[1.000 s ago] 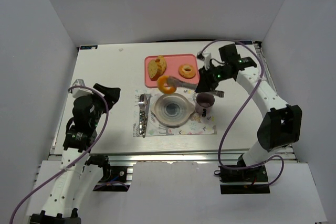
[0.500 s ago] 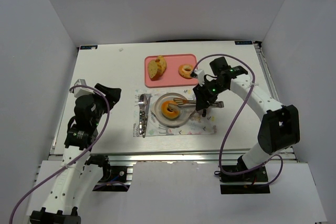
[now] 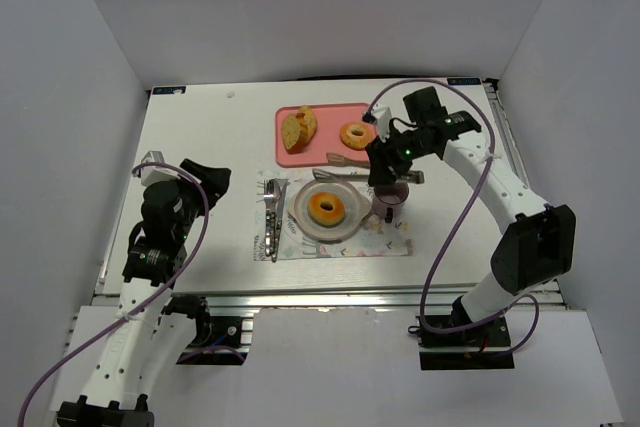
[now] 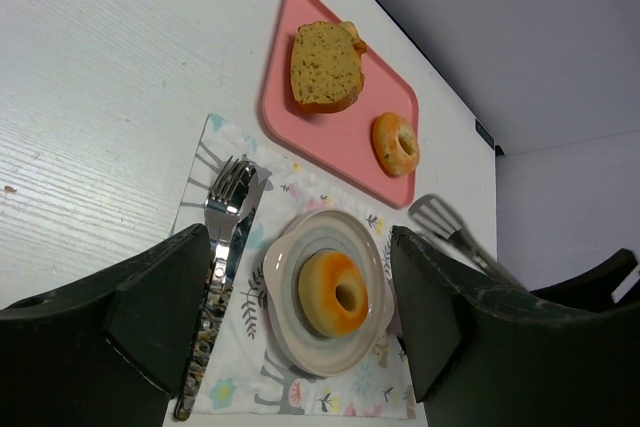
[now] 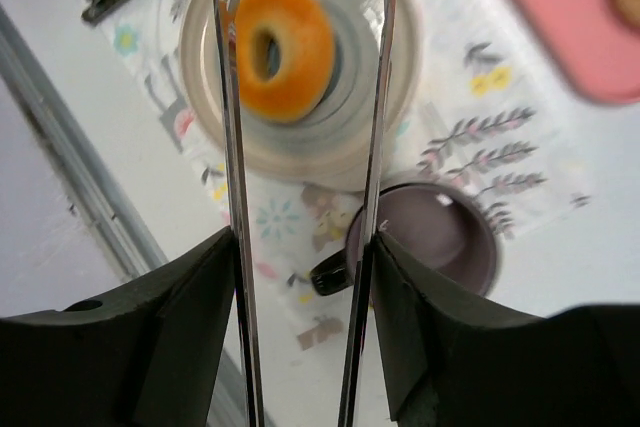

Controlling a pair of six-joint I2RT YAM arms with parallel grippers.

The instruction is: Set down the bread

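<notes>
The spread tongs go outward and down with my right gripper next, around the second bread [image 3: 357, 135] to close, since the bread still lies on the pink tray.
One ring-shaped bread [image 3: 327, 208] lies flat on the small grey plate [image 3: 298, 219]; it also shows in the left wrist view [image 4: 335, 293] and the right wrist view [image 5: 283, 48]. The second bread [image 3: 354, 134] lies on the pink tray [image 3: 325, 119]. My right gripper [image 3: 384, 165] holds metal tongs [image 3: 345, 159]. The tong arms [image 5: 227, 97] stand spread and empty, raised above the plate. My left gripper [image 3: 203, 173] is open and empty, well left of the plate.
Sliced bread [image 3: 298, 127] lies at the tray's left end. A purple mug [image 3: 390, 193] stands right of the plate on a patterned placemat [image 3: 380, 243]. Cutlery [image 3: 272, 217] lies on the mat's left edge. White walls enclose the table.
The tongs carried a bread from the tray to the plate and let it go. The right arm then drew back up with the tongs empty. The left arm stayed still.
</notes>
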